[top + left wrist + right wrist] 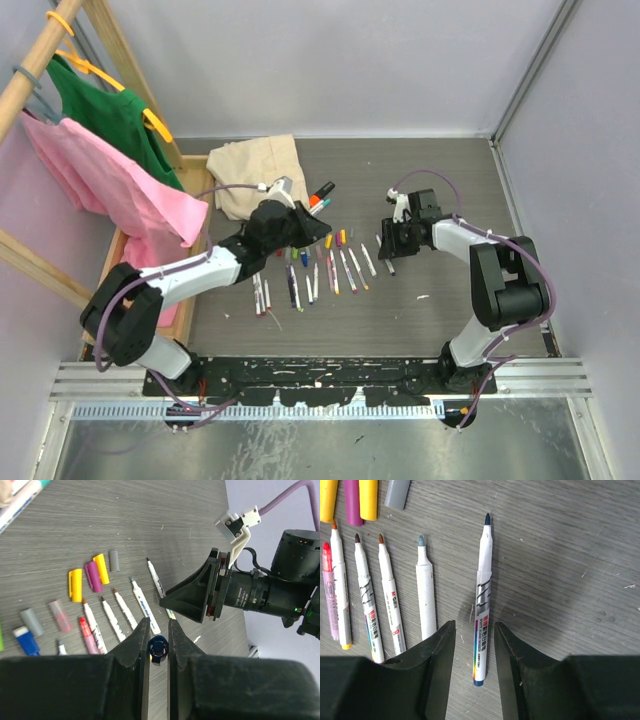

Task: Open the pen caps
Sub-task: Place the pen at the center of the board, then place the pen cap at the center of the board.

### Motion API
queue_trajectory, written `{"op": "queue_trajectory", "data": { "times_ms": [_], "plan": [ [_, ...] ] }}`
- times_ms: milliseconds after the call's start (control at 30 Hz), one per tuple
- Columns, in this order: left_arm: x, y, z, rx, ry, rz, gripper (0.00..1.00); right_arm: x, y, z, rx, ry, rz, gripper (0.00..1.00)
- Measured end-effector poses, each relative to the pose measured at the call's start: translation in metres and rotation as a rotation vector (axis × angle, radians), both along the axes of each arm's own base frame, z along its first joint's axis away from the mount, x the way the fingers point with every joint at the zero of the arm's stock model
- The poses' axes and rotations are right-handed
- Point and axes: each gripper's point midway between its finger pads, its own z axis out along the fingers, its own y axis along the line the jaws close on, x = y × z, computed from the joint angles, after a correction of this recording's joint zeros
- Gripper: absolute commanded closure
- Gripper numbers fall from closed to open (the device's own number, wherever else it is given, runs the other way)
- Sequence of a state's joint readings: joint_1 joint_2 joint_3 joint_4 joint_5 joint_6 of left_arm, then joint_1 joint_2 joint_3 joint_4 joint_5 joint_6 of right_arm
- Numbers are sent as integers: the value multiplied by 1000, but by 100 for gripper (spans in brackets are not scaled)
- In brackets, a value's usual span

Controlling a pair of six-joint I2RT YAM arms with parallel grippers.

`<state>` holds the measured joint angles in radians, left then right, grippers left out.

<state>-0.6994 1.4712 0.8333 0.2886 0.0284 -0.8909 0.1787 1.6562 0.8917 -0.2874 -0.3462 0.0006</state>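
I will move my left gripper to the right in the top view next and down onto the bare tabletop beside the grey cap, because the row of caps ends there.
My left gripper (159, 622) is shut on a dark blue pen cap (158, 649), seen end-on between its jaws, a little above the table. Below it lie several uncapped white-barrelled pens (118, 615) in a row, with loose yellow (75, 585), purple (93, 576) and grey (114, 560) pen caps beside them. My right gripper (474, 627) is open, its fingers straddling an uncapped white pen with a dark blue tip (483, 580) that lies flat on the table without touching them. From above, the left gripper (320, 234) hovers over the pen row (330, 270) and the right gripper (392, 246) is at its right end.
A beige cloth (258, 175) and a thick black marker with an orange cap (322, 195) lie at the back. A wooden rack (40, 60) with a green and a pink garment (120, 190) stands at the left. The right arm's wrist (250, 592) is close to my left gripper.
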Motion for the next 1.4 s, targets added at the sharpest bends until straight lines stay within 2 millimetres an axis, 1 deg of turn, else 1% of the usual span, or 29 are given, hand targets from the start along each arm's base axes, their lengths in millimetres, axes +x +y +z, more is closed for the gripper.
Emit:
{"op": "queue_trajectory", "data": {
  "times_ms": [67, 200, 333, 467, 533, 600, 767, 833, 900, 1000, 1167, 1267, 1400],
  "plan": [
    [3, -12, -2, 23, 8, -14, 100, -2, -1, 0, 6, 8, 3, 56],
    [11, -34, -14, 82, 48, -29, 100, -4, -5, 5, 15, 11, 7, 55],
    [21, -56, -22, 133, 78, -38, 100, -4, -8, 23, 26, -35, 30, 54],
    [33, -79, -32, 180, 106, -47, 100, 1, -13, 53, 25, -119, 84, 54],
    [40, -89, -38, 208, 121, -49, 100, 1, -17, 70, 18, -177, 115, 53],
    [46, -101, -49, 245, 142, -50, 100, -1, -22, 87, 11, -231, 143, 53],
    [58, -112, -78, 337, 200, -30, 100, -7, -36, 127, -27, -375, 171, 50],
    [62, -114, -87, 374, 221, -20, 100, -7, -42, 139, -41, -424, 168, 50],
    [67, -117, -93, 396, 231, -12, 100, -8, -46, 148, -51, -457, 166, 50],
    [76, -122, -97, 418, 236, 4, 100, -9, -49, 153, -59, -480, 161, 50],
    [94, -127, -102, 456, 230, 47, 98, -11, -51, 150, -62, -473, 158, 50],
    [101, -130, -107, 472, 232, 61, 97, -12, -52, 147, -63, -468, 160, 50],
    [105, -131, -118, 499, 244, 71, 95, -12, -52, 147, -67, -470, 162, 50]
  ]
}}
